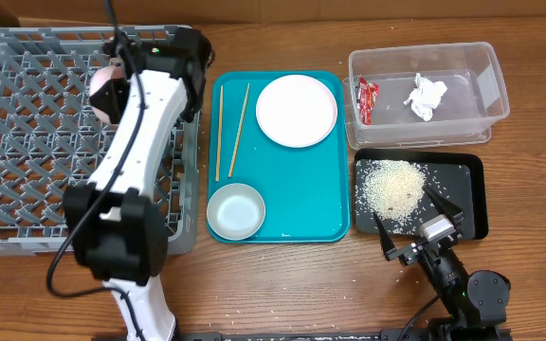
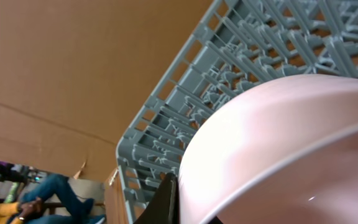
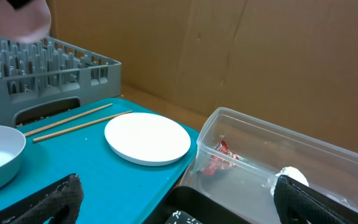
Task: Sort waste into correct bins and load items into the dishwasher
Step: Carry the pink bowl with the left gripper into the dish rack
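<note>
The pink bowl is still above the rack's wires beside the teal tray [image 1: 301, 204], so next I need to lower my left gripper onto those pegs below and release it.
My left gripper [image 1: 112, 83] is shut on a pale pinkish-white bowl [image 2: 278, 149] and holds it over the far right part of the grey dish rack [image 1: 27, 142]. The plate [image 1: 297, 110], small white bowl [image 1: 235, 210] and two chopsticks [image 1: 230, 133] lie on the teal tray [image 1: 301, 204]. The red wrapper [image 1: 366, 99] and tissue [image 1: 426, 97] lie in the clear tub [image 1: 486, 85]. Rice [image 1: 391, 185] is piled on the black tray [image 1: 472, 189]. My right gripper [image 1: 404, 210] is open and empty above the black tray's near edge. The steel bowl is out of view.
Cardboard walls stand behind the rack and the tub. Bare wood table runs along the front, where my right arm's base sits. The right wrist view shows the plate [image 3: 148, 138], chopsticks [image 3: 73, 121] and wrapper [image 3: 219, 160].
</note>
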